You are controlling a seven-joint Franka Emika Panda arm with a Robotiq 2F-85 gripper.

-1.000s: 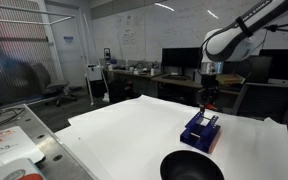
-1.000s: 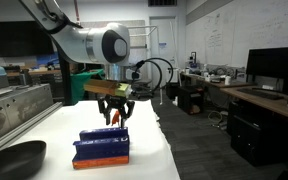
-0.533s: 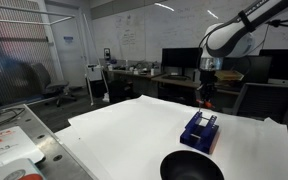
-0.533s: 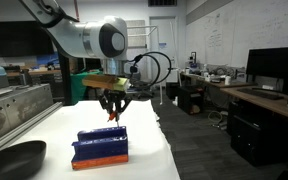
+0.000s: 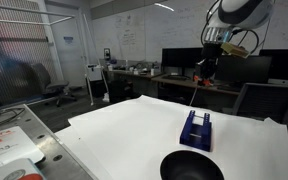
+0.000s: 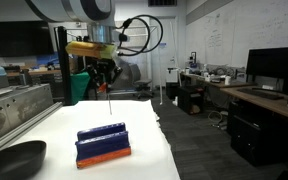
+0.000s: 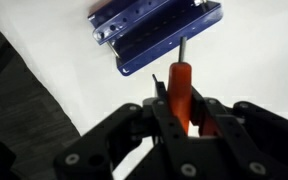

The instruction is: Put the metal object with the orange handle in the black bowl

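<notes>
My gripper will next move past the rack over the black bowl's open middle, then lower to release, as the bowl is well below the metal object's dangling stem.
The metal object with the orange handle hangs upright in my gripper, whose jaws are shut on the orange handle; its thin grey shaft points down toward the table. In both exterior views the gripper is raised well above the dark-blue rack, and the shaft dangles clear of it. The black bowl sits on the white table near its front edge, close beside the rack.
The white-covered table ends close behind the rack. A metal counter with a printed sheet borders one side of the table. Desks with monitors and chairs stand behind.
The gripper closed on the orange handle at the rack, then rose, lifting the utensil out of the rack and high above it.
</notes>
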